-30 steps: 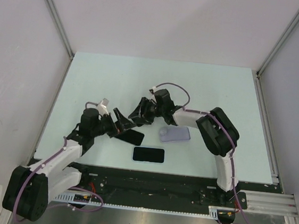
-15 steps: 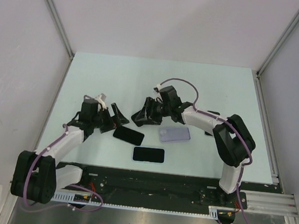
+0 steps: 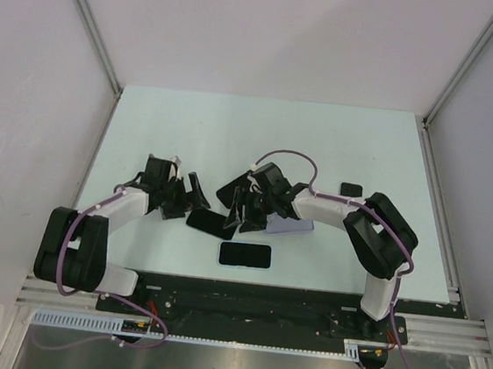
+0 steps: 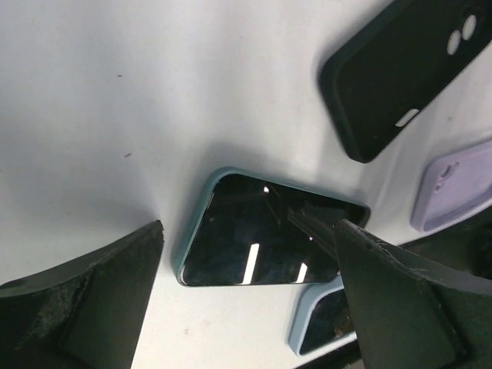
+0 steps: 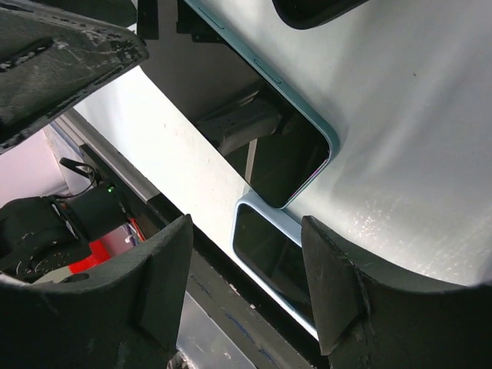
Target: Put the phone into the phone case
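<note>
My left gripper shifts across onto the teal phone's short end [image 3: 194, 218] [image 4: 198, 231] beside it next and closes, since that end lies to its right in the top view.
A dark-screened phone with teal edges [image 3: 210, 223] lies flat on the table; it shows in the left wrist view [image 4: 269, 231] and the right wrist view [image 5: 265, 131]. A black case [image 4: 400, 73] lies beyond it [image 3: 228, 188]. A lilac case [image 3: 293, 226] lies to its right [image 4: 453, 184]. A second phone in a light-blue case [image 3: 244, 255] lies near the front edge [image 5: 277, 261]. My left gripper [image 3: 190, 196] is open and empty, just left of the teal phone [image 4: 246, 300]. My right gripper [image 3: 246, 209] is open and empty over the phone's right end [image 5: 254, 284].
A small black object [image 3: 350, 189] lies beyond the right arm. The table's front edge and the black base rail [image 3: 243, 299] run just below the light-blue cased phone. The two grippers stand close together, with the teal phone between them.
The left arm has drawn back to the left, away from the teal phone, which stays flat on the table. The right gripper has swung toward the front edge, beside the phone's right end.
</note>
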